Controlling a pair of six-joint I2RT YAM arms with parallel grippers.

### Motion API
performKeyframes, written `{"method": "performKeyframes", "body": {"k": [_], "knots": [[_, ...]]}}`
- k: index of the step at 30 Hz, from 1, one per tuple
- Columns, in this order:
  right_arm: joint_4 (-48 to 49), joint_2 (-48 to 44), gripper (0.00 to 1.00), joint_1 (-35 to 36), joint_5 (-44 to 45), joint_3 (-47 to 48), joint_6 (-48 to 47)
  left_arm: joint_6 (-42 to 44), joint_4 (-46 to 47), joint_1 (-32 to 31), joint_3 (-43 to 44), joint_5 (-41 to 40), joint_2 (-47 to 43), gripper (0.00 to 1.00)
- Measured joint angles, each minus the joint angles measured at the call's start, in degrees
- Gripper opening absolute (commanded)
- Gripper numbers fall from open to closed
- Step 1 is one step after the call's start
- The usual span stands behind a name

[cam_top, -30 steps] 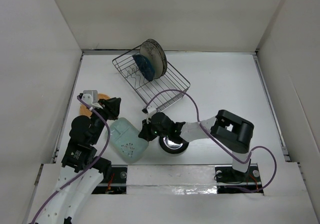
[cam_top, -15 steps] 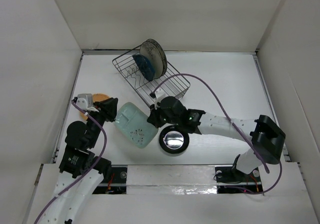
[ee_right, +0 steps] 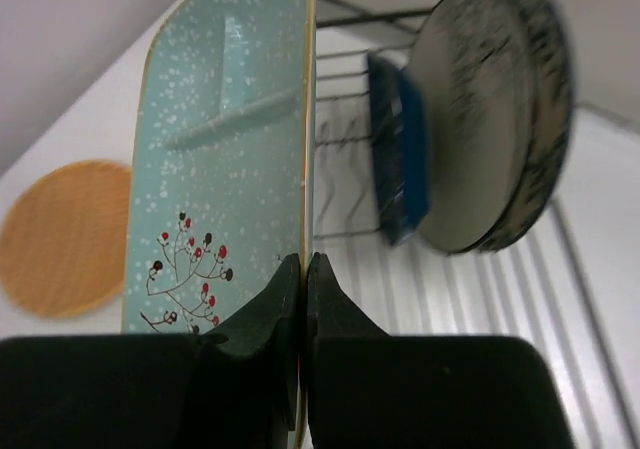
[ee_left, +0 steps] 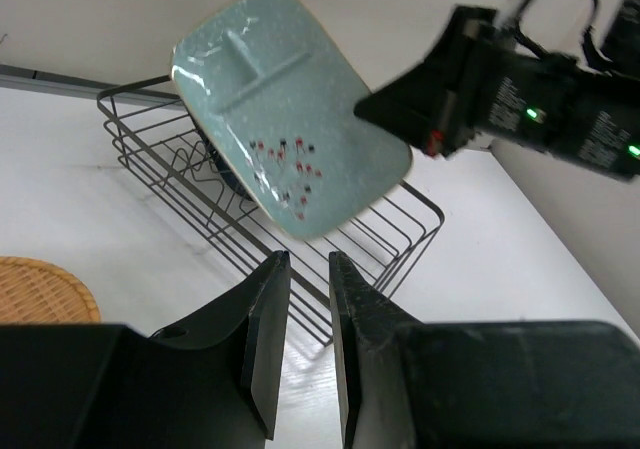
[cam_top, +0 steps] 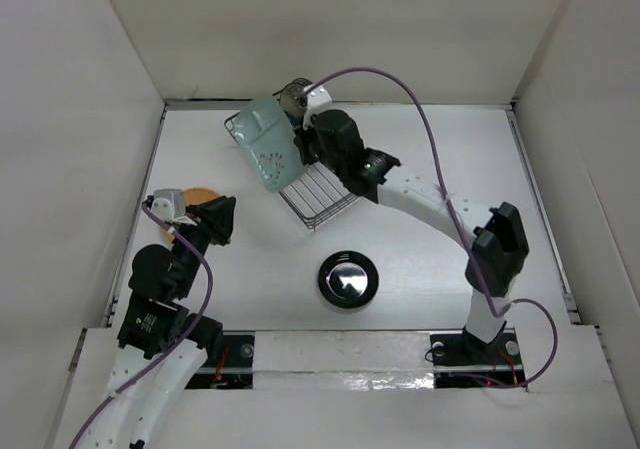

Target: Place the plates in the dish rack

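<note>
The free slot beside the dark blue plate is below my right gripper. My right gripper needs to turn and lower next to release the mint-green plate (cam_top: 268,149) in that slot.
My right gripper (cam_top: 303,141) is shut on the edge of the speckled mint-green plate (cam_top: 268,149) and holds it upright in the air over the left part of the dish rack (cam_top: 325,194). In the right wrist view the gripper (ee_right: 304,264) pinches the plate's rim (ee_right: 225,169). Beyond it the dark blue plate (ee_right: 400,159) and the cream plate (ee_right: 480,139) stand upright in the rack. My left gripper (cam_top: 222,219) is shut and empty, raised at the left, above the orange plate (cam_top: 203,195). The black plate (cam_top: 348,279) lies flat on the table.
White walls close in the table on the left, back and right. The left wrist view shows the rack (ee_left: 400,229) and the held plate (ee_left: 290,129) ahead of my left gripper (ee_left: 305,259), with the orange plate (ee_left: 40,289) at lower left.
My right arm has lifted the mint-green plate from the table near the black plate and carried it back and up over the rack. The left arm has barely moved.
</note>
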Motion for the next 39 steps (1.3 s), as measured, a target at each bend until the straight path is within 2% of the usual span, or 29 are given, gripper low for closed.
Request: {"method": "performKeyframes", "body": {"k": [7, 13, 26, 39], "knots": [[-3.2, 16.8, 0.0, -1.6, 10.6, 22.3, -15.9, 0.0, 0.0, 0.0, 0.0, 0.6, 0.0, 0.19], [-3.6, 25.7, 0.0, -1.2, 17.4, 31.3, -28.7, 0.0, 0.0, 0.0, 0.0, 0.9, 0.0, 0.19], [3.2, 30.6, 0.0, 2.2, 24.7, 32.8, -53.0, 0.0, 0.0, 0.0, 0.0, 0.9, 0.0, 0.19], [14.1, 31.2, 0.0, 2.8, 24.4, 28.6, -64.5, 0.0, 0.0, -0.5, 0.0, 0.6, 0.4, 0.19]]}}
